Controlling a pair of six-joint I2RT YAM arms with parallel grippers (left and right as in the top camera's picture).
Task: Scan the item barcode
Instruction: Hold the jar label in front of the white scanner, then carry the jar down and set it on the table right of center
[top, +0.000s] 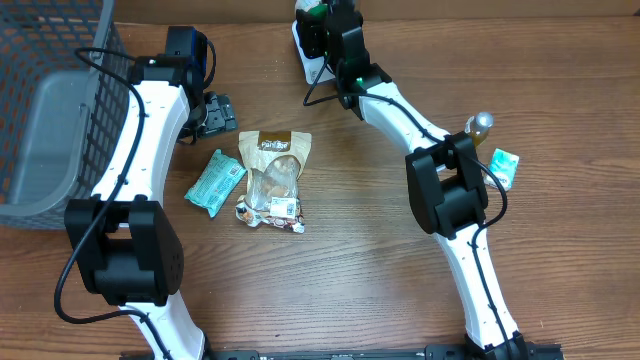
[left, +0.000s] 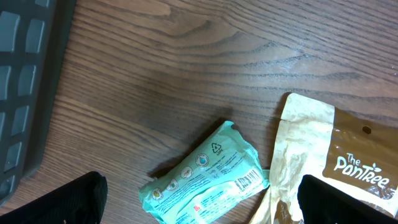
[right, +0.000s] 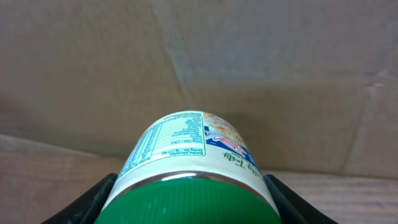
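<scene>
The robot's right gripper will next move back and down to release the jar on the clear tabletop between the pouch and the silver-capped bottle, since that spot is back of the gripper and below it.
My right gripper (top: 318, 35) is at the far edge of the table, shut on a white-labelled jar (right: 186, 146) with a green lid (right: 189, 202). The jar lies on its side between the two fingers, lid toward the camera, facing a cardboard wall. The label's nutrition panel faces up and no barcode shows. My left gripper (top: 215, 112) hangs open over the table, its fingers (left: 68, 199) apart above a teal packet (left: 205, 180). That teal packet (top: 215, 182) lies flat with its barcode side up.
A brown snack pouch (top: 273, 180) lies right of the teal packet, also visible as the pouch (left: 329, 162) in the left wrist view. A grey plastic basket (top: 50, 120) stands at the left. A small silver-capped bottle (top: 480, 124) and another teal packet (top: 503, 166) sit at the right.
</scene>
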